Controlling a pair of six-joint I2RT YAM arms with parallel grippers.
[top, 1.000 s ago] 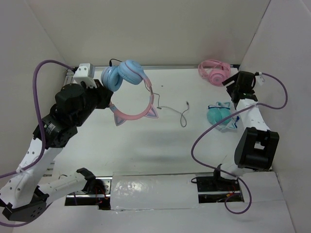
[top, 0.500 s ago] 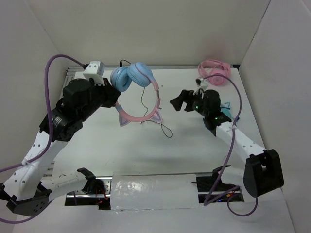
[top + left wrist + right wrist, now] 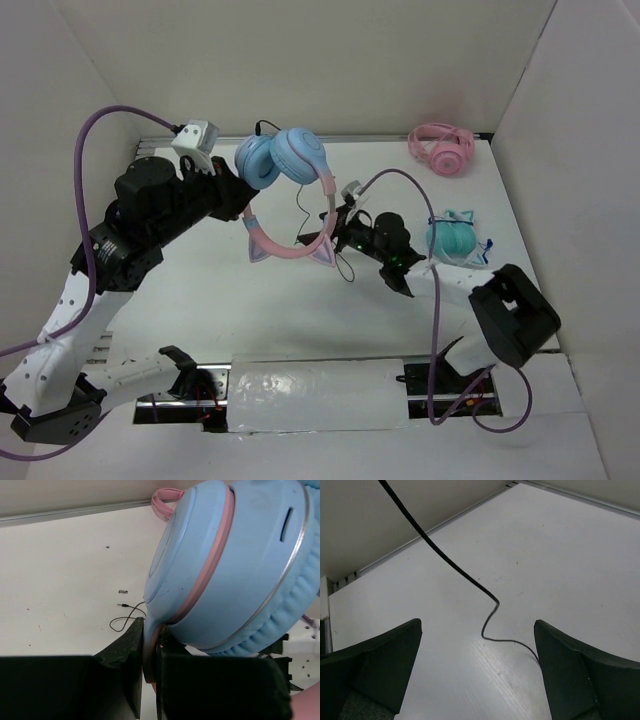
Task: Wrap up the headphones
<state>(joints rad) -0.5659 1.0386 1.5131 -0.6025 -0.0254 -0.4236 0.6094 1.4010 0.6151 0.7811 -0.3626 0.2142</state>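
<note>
The thin black cable hangs to the left of my right gripper in the top view and is still beyond that gripper's open fingers, so my right gripper needs to move that way next.
The headphones hang in the air from my left gripper (image 3: 238, 196). Their light-blue ear cups (image 3: 282, 157) are uppermost, and the pink headband with cat ears (image 3: 300, 247) loops below. In the left wrist view an ear cup (image 3: 235, 565) fills the frame, and the gripper (image 3: 150, 652) is shut on the pink headband just under it. The thin black cable (image 3: 301, 208) drops from the cups to the table. My right gripper (image 3: 340, 228) is low beside the headband, open and empty. In the right wrist view the cable (image 3: 489, 611) runs across the table beyond the spread jaws of that gripper (image 3: 477, 630).
All-pink headphones (image 3: 441, 148) lie at the back right corner. Teal headphones (image 3: 455, 240) lie on the right, just behind my right arm. White walls close in the table at the back and on both sides.
My right arm has swung from the back right to the middle, by the cable. My left gripper has carried the headphones a little to the right.
</note>
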